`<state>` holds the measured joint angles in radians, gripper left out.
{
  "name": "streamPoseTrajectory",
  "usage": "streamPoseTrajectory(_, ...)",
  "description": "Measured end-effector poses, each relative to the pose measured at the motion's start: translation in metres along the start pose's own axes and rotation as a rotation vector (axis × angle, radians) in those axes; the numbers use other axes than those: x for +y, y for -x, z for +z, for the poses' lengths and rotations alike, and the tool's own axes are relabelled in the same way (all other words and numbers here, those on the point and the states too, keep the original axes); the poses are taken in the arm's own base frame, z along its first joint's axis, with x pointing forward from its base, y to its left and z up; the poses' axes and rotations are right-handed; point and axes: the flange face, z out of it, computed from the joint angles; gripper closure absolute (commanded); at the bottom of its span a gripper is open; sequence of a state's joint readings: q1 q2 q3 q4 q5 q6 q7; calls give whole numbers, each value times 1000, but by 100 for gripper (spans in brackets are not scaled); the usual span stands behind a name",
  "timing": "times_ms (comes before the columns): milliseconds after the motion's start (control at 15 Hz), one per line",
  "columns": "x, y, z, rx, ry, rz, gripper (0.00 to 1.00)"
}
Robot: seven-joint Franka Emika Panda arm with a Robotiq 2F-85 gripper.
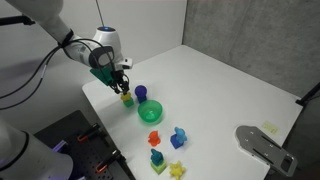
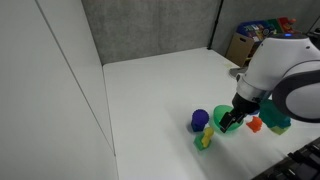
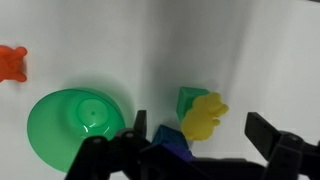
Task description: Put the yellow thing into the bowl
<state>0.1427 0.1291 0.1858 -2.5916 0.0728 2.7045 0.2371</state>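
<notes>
My gripper's open fingers are still above the yellow thing [image 3: 198, 127] and not far enough outward, so the gripper needs to move outward and down onto it and close.
The yellow thing [image 3: 204, 115] is a small chunky toy that sits on top of a small green cube [image 3: 186, 98] on the white table. It also shows in both exterior views [image 1: 126, 97] [image 2: 205, 136]. The green bowl [image 3: 60, 135] stands upright and empty beside it and shows in both exterior views [image 1: 151, 111] [image 2: 221, 116]. My gripper [image 3: 200, 130] is open and hangs well above the yellow thing, one finger on each side of it and not touching it. The gripper also shows in both exterior views [image 1: 121, 82] [image 2: 232, 120].
A dark purple round piece [image 1: 141, 92] stands close to the yellow thing, between it and the bowl [image 3: 170, 145]. An orange toy [image 1: 155, 137], a blue toy [image 1: 179, 137], a green-and-blue block [image 1: 158, 160] and a yellow star [image 1: 177, 169] lie beyond the bowl. The table edge [image 1: 100, 120] is near.
</notes>
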Motion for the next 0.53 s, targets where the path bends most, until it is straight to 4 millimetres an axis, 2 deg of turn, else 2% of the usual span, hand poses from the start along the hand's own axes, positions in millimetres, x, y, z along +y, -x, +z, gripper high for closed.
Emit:
streamPoseTrajectory(267, 9, -13, 33, 11, 29, -18, 0)
streamPoseTrajectory(533, 4, -27, 58, 6, 28, -16, 0)
